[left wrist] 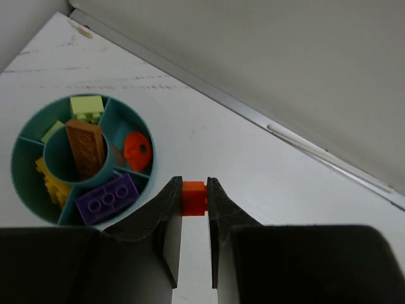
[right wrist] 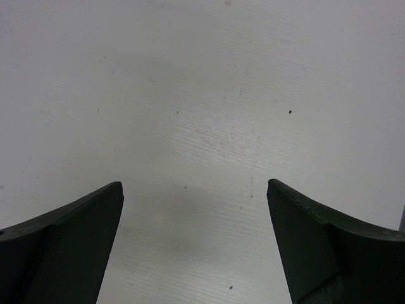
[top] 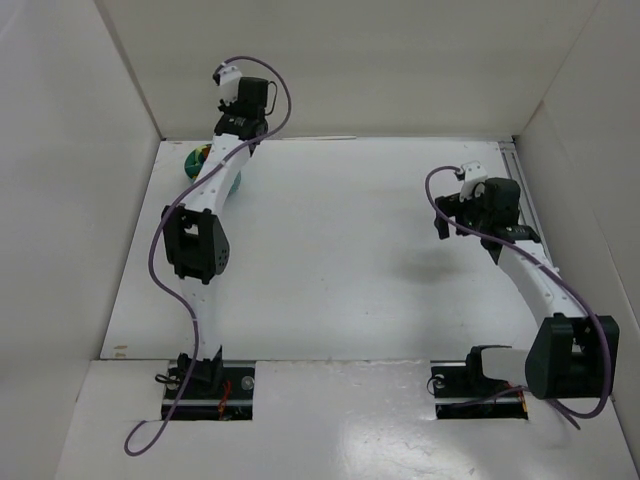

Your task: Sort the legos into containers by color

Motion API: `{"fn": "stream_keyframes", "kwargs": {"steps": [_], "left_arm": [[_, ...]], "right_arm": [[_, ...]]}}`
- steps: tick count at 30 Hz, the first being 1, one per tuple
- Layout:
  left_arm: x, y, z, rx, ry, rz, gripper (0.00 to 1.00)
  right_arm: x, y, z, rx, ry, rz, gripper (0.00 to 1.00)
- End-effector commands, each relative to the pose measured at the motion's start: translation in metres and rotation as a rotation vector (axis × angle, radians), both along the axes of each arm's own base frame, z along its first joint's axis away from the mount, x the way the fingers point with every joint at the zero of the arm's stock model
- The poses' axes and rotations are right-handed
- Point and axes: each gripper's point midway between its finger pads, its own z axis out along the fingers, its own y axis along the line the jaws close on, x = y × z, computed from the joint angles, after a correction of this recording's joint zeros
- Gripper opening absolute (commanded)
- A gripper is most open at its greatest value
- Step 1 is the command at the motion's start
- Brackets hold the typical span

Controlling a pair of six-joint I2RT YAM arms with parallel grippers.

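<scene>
My left gripper holds a red-orange lego matching the round piece, so it will lower to the left in the wrist view, over that piece's compartment [left wrist: 131,142], and let go.
In the left wrist view my left gripper [left wrist: 194,190] is shut on a small bright red-orange lego [left wrist: 194,197], held above the table just right of the round teal tub [left wrist: 19,180]. The tub's compartments hold a pale green lego [left wrist: 87,106], an orange-brown lego [left wrist: 85,147] in the inner ring, a red-orange round piece [left wrist: 137,151], a purple lego [left wrist: 107,199] and golden yellow legos [left wrist: 52,183]. In the top view the tub [top: 198,160] is at the far left, mostly hidden by my left arm. My right gripper [right wrist: 195,190] is open and empty above bare table.
White walls enclose the table on the left, back and right. A metal strip [left wrist: 253,114] runs along the foot of the back wall, close behind the tub. My right arm [top: 478,205] hovers at the right side of the table.
</scene>
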Motion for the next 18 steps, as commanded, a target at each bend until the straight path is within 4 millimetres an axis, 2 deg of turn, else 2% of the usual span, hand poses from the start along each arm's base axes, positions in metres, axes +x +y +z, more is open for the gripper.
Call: {"fn": "stream_keyframes", "kwargs": {"steps": [1, 2, 3, 4, 6, 8, 12, 16, 18], "left_arm": [[0.011, 0.028, 0.004, 0.028, 0.015, 0.027, 0.0], [0.014, 0.033, 0.003, 0.028, 0.018, 0.022, 0.0], [0.021, 0.037, 0.001, 0.019, 0.005, 0.026, 0.0], [0.022, 0.048, 0.001, 0.019, 0.005, 0.045, 0.02], [0.027, 0.053, -0.012, 0.023, 0.021, 0.054, 0.02], [0.028, 0.071, -0.019, 0.033, 0.032, 0.093, 0.02], [0.033, 0.084, -0.03, 0.048, 0.046, 0.115, 0.03], [0.035, 0.091, -0.031, 0.053, 0.046, 0.134, 0.04], [0.036, 0.091, -0.038, 0.056, 0.058, 0.134, 0.04]], "right_arm": [[0.03, 0.0, 0.039, 0.005, -0.105, 0.012, 0.99], [0.035, -0.002, 0.038, -0.002, -0.098, 0.002, 0.99], [0.037, -0.002, 0.046, -0.011, -0.111, 0.007, 0.99], [0.038, -0.006, 0.043, -0.021, -0.099, -0.01, 0.99], [0.04, -0.01, 0.043, -0.042, -0.093, -0.025, 0.99], [0.041, -0.016, 0.046, -0.069, -0.094, -0.045, 0.99], [0.041, -0.023, 0.043, -0.097, -0.075, -0.07, 0.99], [0.041, -0.027, 0.033, -0.116, -0.046, -0.079, 0.99], [0.041, -0.028, 0.03, -0.122, -0.037, -0.086, 0.99]]}}
